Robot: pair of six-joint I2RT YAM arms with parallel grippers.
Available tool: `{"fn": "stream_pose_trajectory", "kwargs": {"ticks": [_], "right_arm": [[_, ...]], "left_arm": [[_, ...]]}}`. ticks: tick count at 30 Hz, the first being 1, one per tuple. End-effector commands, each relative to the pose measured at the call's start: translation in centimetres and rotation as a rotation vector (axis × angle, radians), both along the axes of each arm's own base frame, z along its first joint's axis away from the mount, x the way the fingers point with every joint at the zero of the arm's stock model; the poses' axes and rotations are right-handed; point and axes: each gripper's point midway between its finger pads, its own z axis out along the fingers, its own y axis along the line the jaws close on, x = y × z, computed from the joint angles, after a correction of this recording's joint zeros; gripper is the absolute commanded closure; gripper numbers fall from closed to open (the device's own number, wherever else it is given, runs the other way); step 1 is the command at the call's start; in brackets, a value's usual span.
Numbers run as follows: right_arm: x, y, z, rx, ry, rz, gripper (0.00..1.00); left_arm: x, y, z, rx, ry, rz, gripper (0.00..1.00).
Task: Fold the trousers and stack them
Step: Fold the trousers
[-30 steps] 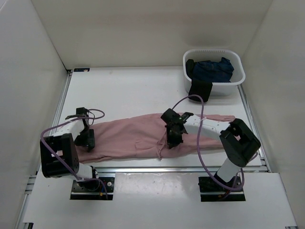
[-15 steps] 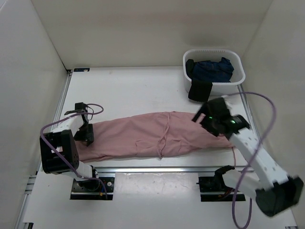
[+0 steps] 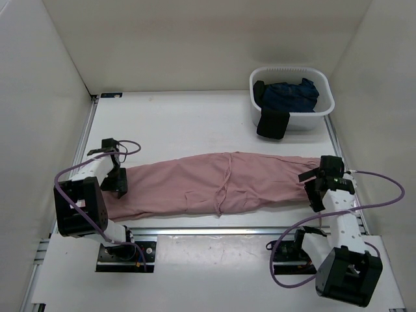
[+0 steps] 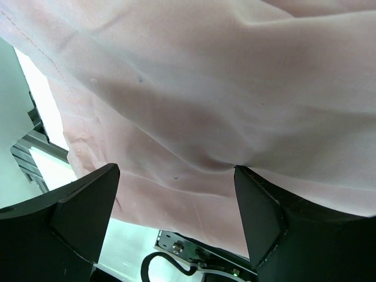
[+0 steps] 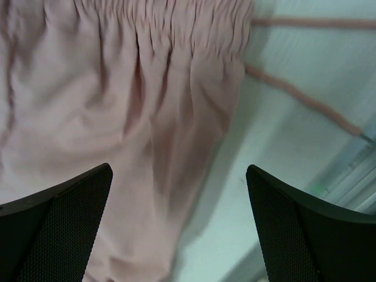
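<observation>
My right gripper is above the near end of the gathered waistband, and the fabric's edge already runs between its open fingers. It needs to go down there next.
The dusty-pink trousers (image 3: 195, 185) lie stretched left to right across the near part of the table. My left gripper (image 3: 119, 184) is low over their left end, open. In the left wrist view pink fabric (image 4: 194, 94) fills the frame above the open left gripper (image 4: 176, 220). My right gripper (image 3: 314, 191) is at the trousers' right end, open and holding nothing. The right wrist view shows the gathered waistband (image 5: 188, 17), a thin drawstring (image 5: 305, 100) on the table, and the open right gripper (image 5: 179, 226) over the fabric's edge.
A white basket (image 3: 307, 121) stands at the back right with a dark navy garment (image 3: 289, 94) inside and a black cloth (image 3: 273, 123) hanging over its front rim. The table's metal front rail (image 3: 214, 229) runs just beyond the trousers' near edge.
My right gripper let go of the trousers' middle, opened, and swung to their right end. The fabric there now lies flatter. My left gripper has barely moved.
</observation>
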Motion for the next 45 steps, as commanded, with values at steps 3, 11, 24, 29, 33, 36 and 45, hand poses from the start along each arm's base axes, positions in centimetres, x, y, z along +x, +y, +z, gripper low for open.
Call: {"fn": "stream_pose_trajectory", "kwargs": {"ticks": [3,11,24,29,33,36,45], "right_arm": [[3.9,-2.3,-0.5,-0.002,-0.192,-0.141,0.01],[2.9,-3.2,-6.5,0.012,-0.001,-0.200,0.05],[3.2,-6.6,-5.6,0.031,-0.040,-0.244,1.00],[6.2,-10.9,7.0,-0.333,-0.101,-0.078,1.00],[8.6,-6.3,15.0,-0.649,-0.132,0.169,1.00],[9.3,2.3,15.7,-0.735,-0.190,0.403,1.00],[4.3,27.9,8.9,-0.860,-0.226,0.986,1.00]], "left_arm": [[0.7,0.3,1.5,0.020,-0.045,0.009,0.10],[0.6,0.6,1.7,0.037,-0.023,0.011,0.10],[2.3,0.3,2.3,0.057,-0.030,-0.023,0.10],[2.5,-0.4,2.6,0.056,-0.022,-0.057,0.10],[2.8,-1.7,2.0,0.029,-0.005,-0.102,0.10],[2.2,-2.6,0.5,0.015,0.059,-0.136,0.10],[2.9,-4.3,-1.8,0.010,0.143,-0.210,0.10]]}}
